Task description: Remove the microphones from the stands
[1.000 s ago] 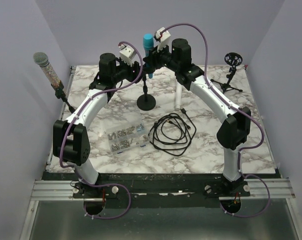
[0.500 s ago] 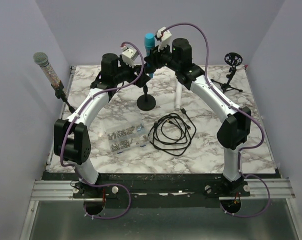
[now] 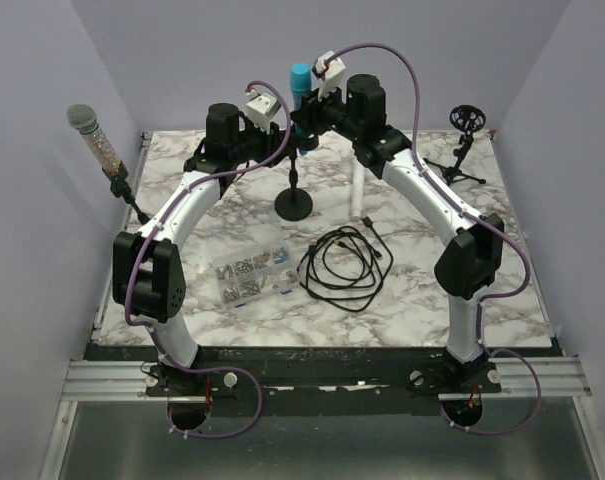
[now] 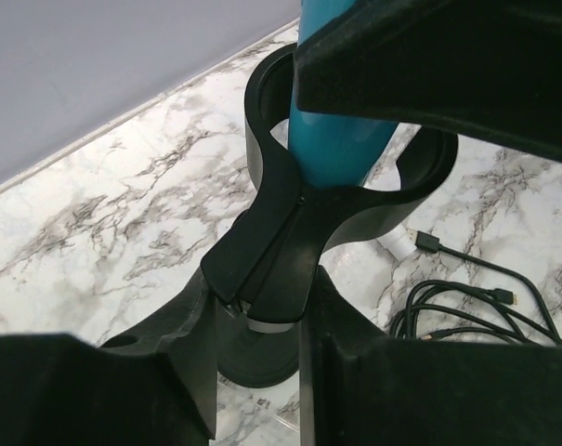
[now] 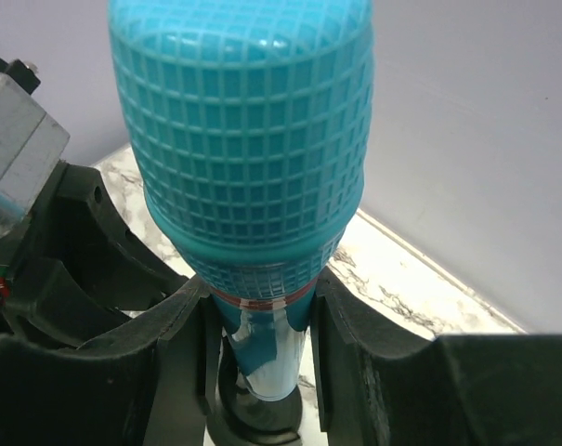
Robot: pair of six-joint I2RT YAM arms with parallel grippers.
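My right gripper will lift the blue microphone out, move across, lower and release it, as free marble by the white microphone is below, to the right in the top view.
The teal microphone (image 3: 300, 82) stands upright in the ring clip of a black desk stand (image 3: 293, 204) at the back middle of the marble table. My right gripper (image 3: 304, 122) is shut on the microphone just under its mesh head (image 5: 243, 139), with a finger (image 5: 355, 346) on each side of the handle. My left gripper (image 3: 285, 150) is shut on the stand's clip neck (image 4: 281, 246), under the ring. The microphone's lower body (image 4: 341, 149) passes through that ring. The stand's round base (image 4: 253, 360) shows below my left fingers.
A silver microphone (image 3: 83, 120) on its own stand sits at the table's left edge. A black shock mount on a tripod (image 3: 466, 120) is at the back right. A white microphone (image 3: 358, 190), a coiled black cable (image 3: 344, 262) and a clear parts case (image 3: 250, 275) lie mid-table.
My left gripper has moved right and closed in on the stand's neck. The teal microphone has risen slightly in my right gripper; its lower tip no longer shows below the clip.
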